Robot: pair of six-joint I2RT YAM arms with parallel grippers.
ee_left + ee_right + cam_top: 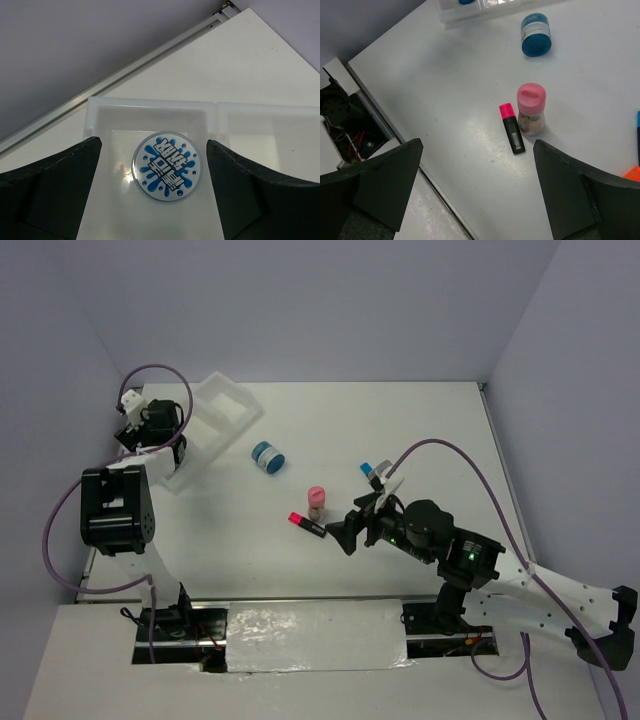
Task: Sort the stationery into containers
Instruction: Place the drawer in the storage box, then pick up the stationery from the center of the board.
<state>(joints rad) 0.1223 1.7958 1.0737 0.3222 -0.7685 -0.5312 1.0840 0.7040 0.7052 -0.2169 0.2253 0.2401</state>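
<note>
My right gripper needs to reach next past the pink-capped bottle (531,107) and down around the labelled blue jar (536,36). The jar is outward of that gripper, still outside the white tray.
The white three-compartment tray (150,102) lies at the far left (228,405). One blue tub (166,166) lies flat in its end compartment, between the fingers of my open left gripper (152,200), which hovers above it (170,443). The second blue tub (268,457) lies on the table mid-left. The pink-capped bottle (531,107) stands upright beside the pink-capped marker (512,130). My right gripper (477,195) is open and empty above the table, just right of them (350,522). The blue-capped marker (370,471) and an orange cap (632,174) lie right of the bottle.
The table's near edge with a metal rail and taped strip (315,633) is close under the right gripper. Grey walls enclose the far and side edges. The right arm (450,545) covers the table's near right part.
</note>
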